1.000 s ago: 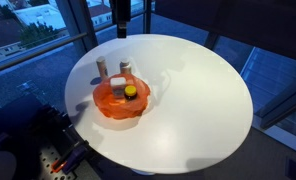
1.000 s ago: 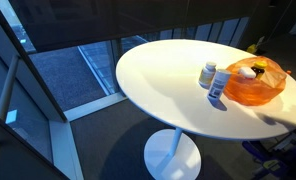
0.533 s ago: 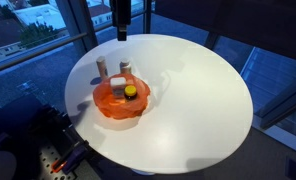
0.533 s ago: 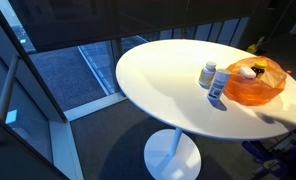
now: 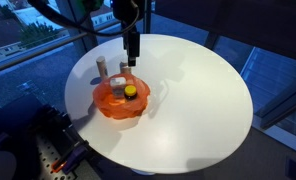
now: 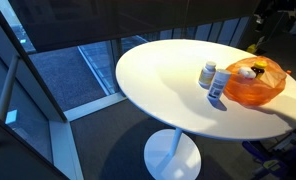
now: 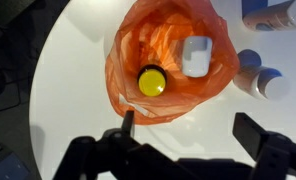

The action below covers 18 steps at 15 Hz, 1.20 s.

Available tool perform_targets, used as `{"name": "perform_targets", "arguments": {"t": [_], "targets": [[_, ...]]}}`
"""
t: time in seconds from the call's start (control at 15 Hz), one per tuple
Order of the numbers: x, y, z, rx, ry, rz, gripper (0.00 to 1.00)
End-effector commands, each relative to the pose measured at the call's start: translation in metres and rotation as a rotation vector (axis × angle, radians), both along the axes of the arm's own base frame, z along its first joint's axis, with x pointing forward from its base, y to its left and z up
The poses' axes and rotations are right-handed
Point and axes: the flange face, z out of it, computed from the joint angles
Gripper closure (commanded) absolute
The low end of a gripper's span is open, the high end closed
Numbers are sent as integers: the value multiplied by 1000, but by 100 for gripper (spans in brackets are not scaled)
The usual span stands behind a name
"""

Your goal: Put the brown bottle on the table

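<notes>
The brown bottle's yellow cap (image 5: 130,90) faces up uncovered inside the orange plastic bag (image 5: 108,104), so my open gripper moves down and across to it next and closes on it.
The brown bottle (image 5: 130,92) with its yellow cap stands inside the orange translucent plastic bag on the round white table (image 5: 193,95). In the wrist view I look straight down on its yellow cap (image 7: 151,81) in the bag (image 7: 128,50). It also shows in an exterior view (image 6: 250,72) in the open bag. My gripper (image 5: 132,58) hangs above the table just behind the bag, open and empty; in the wrist view its fingers (image 7: 188,130) are spread wide over bare table below the bag.
Two small white bottles (image 5: 102,68) (image 5: 125,70) stand on the table beside the bag, also seen in an exterior view (image 6: 212,79). A white object (image 7: 196,55) lies in the bag. Glass walls and railings surround the table.
My gripper has come down from the top edge of the exterior view toward the bag. The bottles and bag have not moved.
</notes>
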Motion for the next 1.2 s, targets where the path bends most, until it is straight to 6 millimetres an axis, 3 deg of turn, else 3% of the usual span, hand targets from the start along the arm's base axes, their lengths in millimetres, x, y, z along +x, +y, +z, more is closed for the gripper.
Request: {"name": "perform_targets", "arguments": {"t": [0.0,0.47,1.13], "targets": [[-6,-12,-25,9,-18,-38,0],[-17,-27,-71,-18,-28,-68,0],[-31,-21,-118,-35,-24,-57,0]]}}
